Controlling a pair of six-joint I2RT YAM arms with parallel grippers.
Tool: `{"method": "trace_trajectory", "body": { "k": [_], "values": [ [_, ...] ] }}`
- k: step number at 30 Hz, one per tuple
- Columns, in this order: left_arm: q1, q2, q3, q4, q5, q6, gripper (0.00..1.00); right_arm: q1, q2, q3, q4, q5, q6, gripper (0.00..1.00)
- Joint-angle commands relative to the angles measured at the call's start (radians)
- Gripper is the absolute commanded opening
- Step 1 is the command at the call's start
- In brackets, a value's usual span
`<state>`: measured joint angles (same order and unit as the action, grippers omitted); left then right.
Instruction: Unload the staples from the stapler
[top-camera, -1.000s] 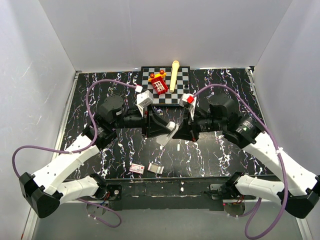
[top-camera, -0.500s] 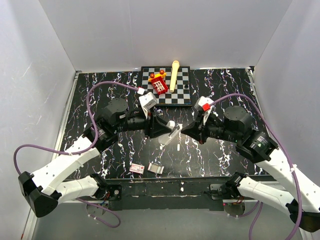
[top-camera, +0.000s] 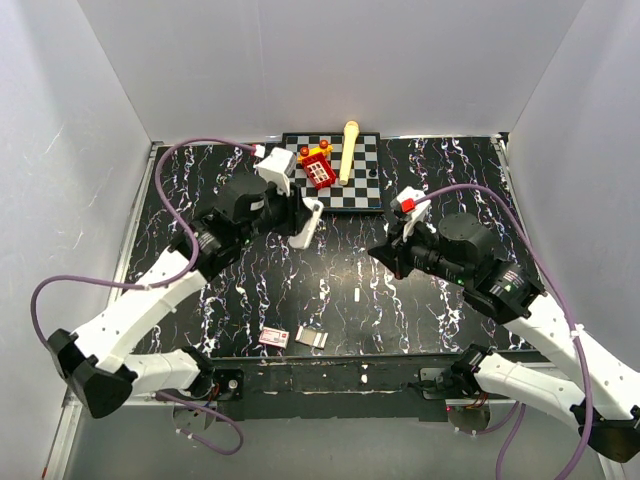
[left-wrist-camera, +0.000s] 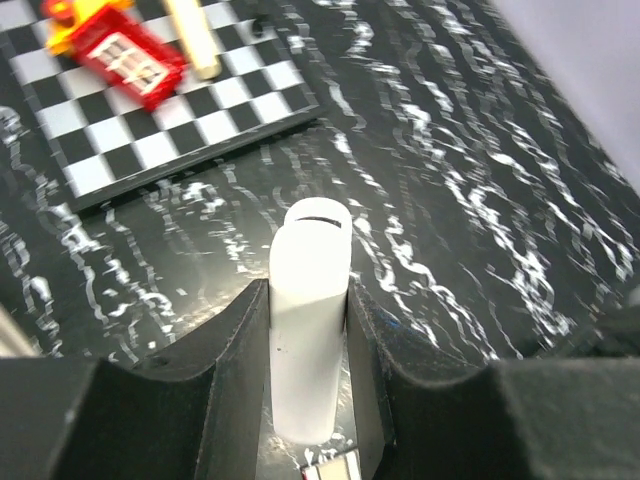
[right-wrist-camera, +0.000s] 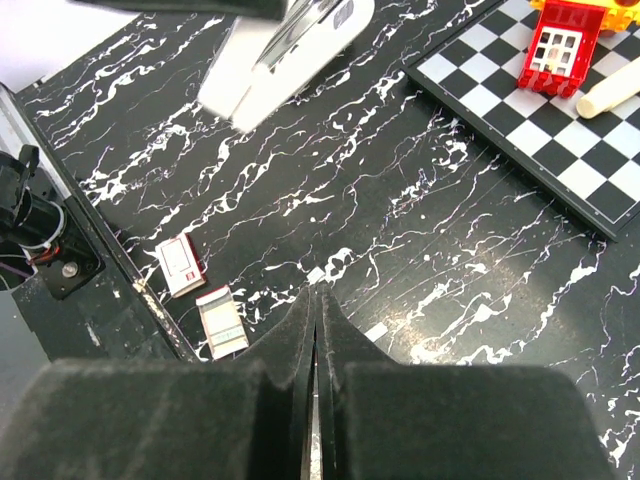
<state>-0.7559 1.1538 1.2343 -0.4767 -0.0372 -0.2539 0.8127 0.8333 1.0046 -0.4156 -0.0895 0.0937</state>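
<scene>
My left gripper carries the stapler (top-camera: 308, 215) to the left in the top view next, then down beside the checkerboard.
My left gripper (top-camera: 306, 224) is shut on the stapler (top-camera: 308, 215), which looks pale with a silvery inside, and holds it above the table just in front of the checkerboard. In the left wrist view the stapler (left-wrist-camera: 309, 250) stands between my fingers (left-wrist-camera: 240, 340). It also shows at the top of the right wrist view (right-wrist-camera: 290, 50). My right gripper (top-camera: 376, 250) is shut, apart from the stapler and to its right; in its own view the jaws (right-wrist-camera: 317, 292) are pressed together. Two tiny pale staple strips (top-camera: 357, 294) (right-wrist-camera: 376, 331) lie on the table below it.
A checkerboard (top-camera: 365, 190) at the back carries a red toy house (top-camera: 318, 170) and a cream stick (top-camera: 349, 150). A small red-and-white box (top-camera: 274, 337) and a second flat packet (top-camera: 312, 338) lie near the front edge. White walls enclose the table.
My left gripper has carried the stapler back and left toward the checkerboard. My right gripper has pulled away from the stapler to the right and stayed shut.
</scene>
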Motion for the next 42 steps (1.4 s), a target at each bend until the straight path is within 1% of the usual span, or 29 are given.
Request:
{"method": "trace_trajectory", "body": {
  "k": [1,5,13,18,21,30,34,39,40,42],
  "values": [
    [0.104,0.075,0.044,-0.057,-0.132,-0.077,0.00,0.000,0.007,-0.023,0.058,0.011,0.043,0.01],
    [0.206,0.151,0.050,-0.050,-0.141,-0.119,0.00,0.000,0.024,-0.063,0.095,-0.024,0.077,0.01],
    [0.312,0.362,0.100,-0.031,-0.225,-0.136,0.00,-0.001,0.073,-0.124,0.182,-0.111,0.144,0.01],
    [0.404,0.480,0.160,-0.028,-0.199,-0.157,0.00,0.000,0.093,-0.146,0.215,-0.148,0.169,0.01],
    [0.437,0.547,0.192,-0.028,-0.193,-0.153,0.00,0.002,0.098,-0.162,0.230,-0.147,0.172,0.01],
    [0.477,0.750,0.297,-0.063,-0.208,-0.153,0.00,0.000,0.121,-0.175,0.236,-0.157,0.172,0.01],
    [0.486,0.816,0.320,-0.077,-0.223,-0.162,0.00,0.000,0.128,-0.176,0.232,-0.162,0.169,0.01],
    [0.500,0.862,0.346,-0.091,-0.251,-0.154,0.00,0.000,0.138,-0.185,0.227,-0.162,0.166,0.01],
    [0.500,0.869,0.355,-0.095,-0.257,-0.148,0.04,0.000,0.139,-0.185,0.225,-0.161,0.166,0.01],
    [0.501,0.886,0.372,-0.109,-0.279,-0.137,0.16,0.000,0.144,-0.181,0.221,-0.164,0.164,0.01]
  ]
}}
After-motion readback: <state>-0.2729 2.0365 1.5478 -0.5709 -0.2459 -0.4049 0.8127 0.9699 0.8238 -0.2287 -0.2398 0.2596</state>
